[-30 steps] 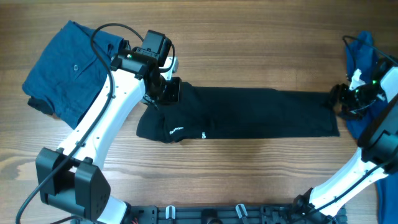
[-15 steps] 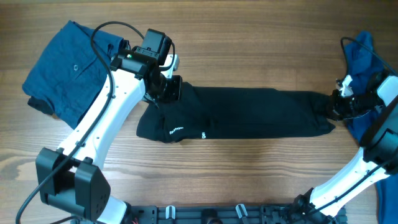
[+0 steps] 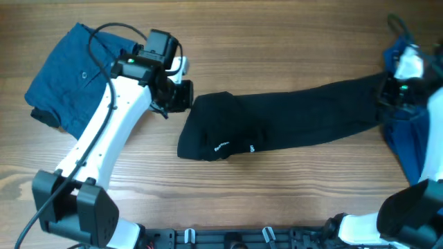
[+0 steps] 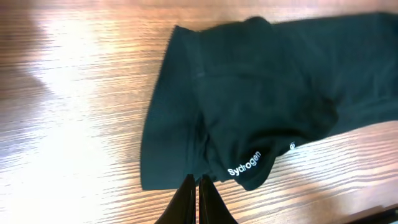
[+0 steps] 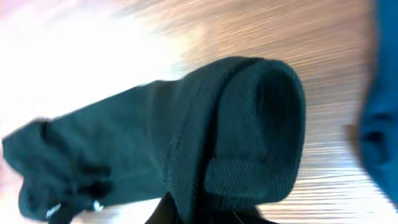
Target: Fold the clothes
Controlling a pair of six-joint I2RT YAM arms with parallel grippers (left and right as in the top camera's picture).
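My right gripper moves the shirt's end left in the overhead view and releases it onto the shirt's middle (image 3: 274, 119) (image 5: 127, 138) next, because the shirt lies stretched long.
A long black T-shirt (image 3: 291, 121) lies stretched across the table, with small white logo prints (image 3: 220, 146) near its bunched left end. My right gripper (image 3: 389, 93) is shut on the shirt's right end, which rises off the wood. In the right wrist view the fabric (image 5: 236, 124) hangs over the right gripper (image 5: 208, 214) and hides the fingertips. My left gripper (image 3: 181, 97) is shut and empty, just left of the shirt's left end. In the left wrist view the left gripper (image 4: 199, 183) points at the edge of the shirt (image 4: 267, 93).
A folded darker blue buttoned garment (image 3: 73, 76) lies at the far left, beside the left arm. A plain blue shirt (image 3: 408, 142) is piled at the right edge under the right arm, and shows again (image 5: 379, 124) in the right wrist view. A fixture rail (image 3: 228, 235) runs along the front edge.
My right gripper closed on the black shirt's right end and pulled it up and to the right. The whole shirt slid right. My left gripper shifted slightly left and is off the shirt.
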